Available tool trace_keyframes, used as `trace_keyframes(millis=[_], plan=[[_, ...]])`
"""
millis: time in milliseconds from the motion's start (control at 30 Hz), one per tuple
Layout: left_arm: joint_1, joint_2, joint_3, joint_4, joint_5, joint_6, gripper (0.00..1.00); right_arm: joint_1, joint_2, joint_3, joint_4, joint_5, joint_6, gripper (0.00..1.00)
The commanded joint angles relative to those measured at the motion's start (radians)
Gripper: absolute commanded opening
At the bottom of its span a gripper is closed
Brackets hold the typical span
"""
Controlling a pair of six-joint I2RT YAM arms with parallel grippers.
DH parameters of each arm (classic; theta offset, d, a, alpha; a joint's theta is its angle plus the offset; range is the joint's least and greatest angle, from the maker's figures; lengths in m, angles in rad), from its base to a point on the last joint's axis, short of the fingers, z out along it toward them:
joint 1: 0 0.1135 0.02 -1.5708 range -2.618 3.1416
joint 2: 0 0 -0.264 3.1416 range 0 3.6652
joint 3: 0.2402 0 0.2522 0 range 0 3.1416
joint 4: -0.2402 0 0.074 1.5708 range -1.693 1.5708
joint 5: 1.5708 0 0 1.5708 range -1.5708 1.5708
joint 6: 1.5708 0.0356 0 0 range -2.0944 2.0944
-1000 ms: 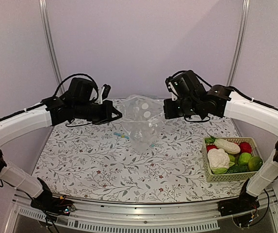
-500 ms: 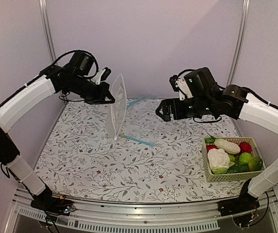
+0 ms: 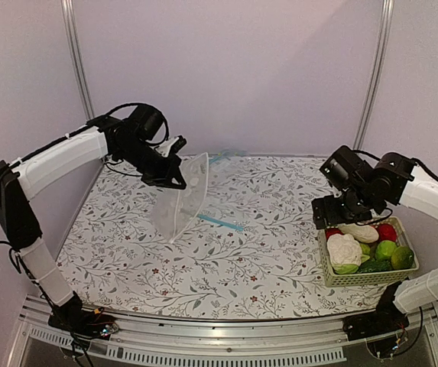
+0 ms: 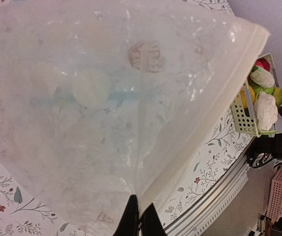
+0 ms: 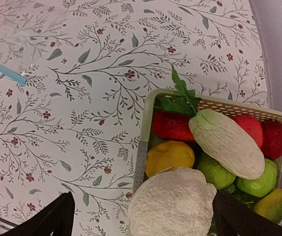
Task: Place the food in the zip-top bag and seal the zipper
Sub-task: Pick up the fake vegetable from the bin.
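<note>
Next, the right gripper goes down and to the right in the top view, astride the head of the cauliflower (image 3: 344,249), which sits below and off-centre between my open fingers.
My left gripper (image 3: 176,174) is shut on one corner of the zip-top bag (image 3: 183,200), a clear bag with white dots that hangs tilted over the left-centre of the table. In the left wrist view the bag (image 4: 106,98) fills the frame. Its zipper (image 4: 219,103) runs as a pale strip up from my gripper (image 4: 140,216). The food lies in a basket (image 3: 325,260) at the right: cauliflower (image 5: 172,204), radish (image 5: 227,142), lemon (image 5: 169,156) and green fruit (image 5: 214,171). My right gripper (image 5: 143,206) is open just above the cauliflower (image 3: 344,249) and touches nothing.
Red fruits (image 5: 172,126) and a dark green cucumber (image 3: 371,266) share the basket. A second faint clear bag lies flat mid-table, its blue strip (image 3: 220,222) next to the hanging bag. The right arm reaches over the basket's left rim (image 5: 143,147). Frame posts stand at the back corners.
A second ago both grippers held the bag up between them. The right gripper let go, opened and swung right and down over the basket. The left carried the bag left and lower.
</note>
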Motion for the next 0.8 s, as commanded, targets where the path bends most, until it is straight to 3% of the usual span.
trace_keyframes(millis=[0, 167, 333, 467, 767], plan=[[-0.002, 0.018, -0.037, 0.114, 0.080, -0.036, 0.00, -0.031, -0.087, -0.041, -0.204, 0.078, 0.139, 0.99], [-0.007, 0.025, -0.063, 0.164, 0.104, -0.048, 0.00, -0.062, -0.127, -0.102, -0.257, 0.061, 0.215, 0.99], [-0.009, 0.016, -0.082, 0.189, 0.111, -0.054, 0.00, -0.112, -0.172, -0.207, -0.171, -0.043, 0.238, 0.98], [-0.009, 0.005, -0.089, 0.195, 0.113, -0.055, 0.00, -0.151, -0.193, -0.285, -0.051, -0.156, 0.228, 0.92], [-0.008, -0.015, -0.098, 0.200, 0.112, -0.060, 0.00, -0.182, -0.202, -0.375, 0.024, -0.217, 0.242, 0.72]])
